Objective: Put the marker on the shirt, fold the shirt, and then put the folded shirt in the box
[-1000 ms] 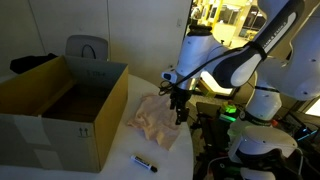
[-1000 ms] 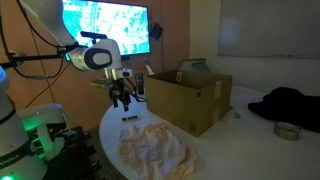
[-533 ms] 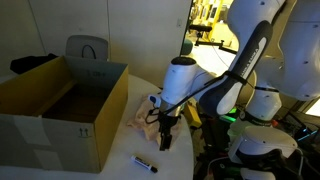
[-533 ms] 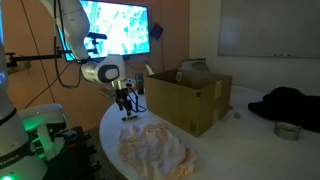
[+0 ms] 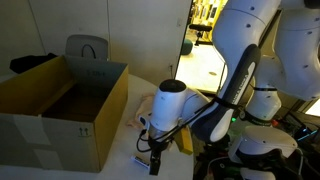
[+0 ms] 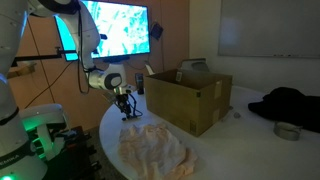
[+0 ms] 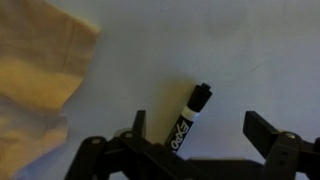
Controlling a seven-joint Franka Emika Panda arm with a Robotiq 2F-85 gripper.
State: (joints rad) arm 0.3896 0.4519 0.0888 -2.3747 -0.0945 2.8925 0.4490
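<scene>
The robot's gripper should go down to the marker point(image 7: 188, 120) at its labelled body and close, since the marker's end with the cap points past the gripper's open fingers.
A black Expo marker point(image 7: 188, 120) lies on the white table, tilted, between the jaws of my open gripper point(image 7: 200, 128) in the wrist view. The left finger point(image 7: 137, 124) stands close beside it and the right finger point(image 7: 262, 130) is well apart. In both exterior views my gripper point(image 5: 155, 160) point(image 6: 124, 108) hangs low over the table edge, above the marker. The crumpled beige shirt point(image 6: 155, 150) lies on the table beside it and shows in the wrist view point(image 7: 40, 70) at the upper left. The open cardboard box point(image 5: 60, 110) point(image 6: 190, 95) stands past the shirt.
The arm's bulky body point(image 5: 195, 115) leans over the shirt and hides part of it. A green-lit base point(image 6: 40, 125) stands beside the table. A dark garment point(image 6: 285, 105) and a tape roll point(image 6: 287, 130) lie on the table beyond the box.
My arm has swung away from the shirt and come down towards the table edge. The open gripper now sits low over the marker.
</scene>
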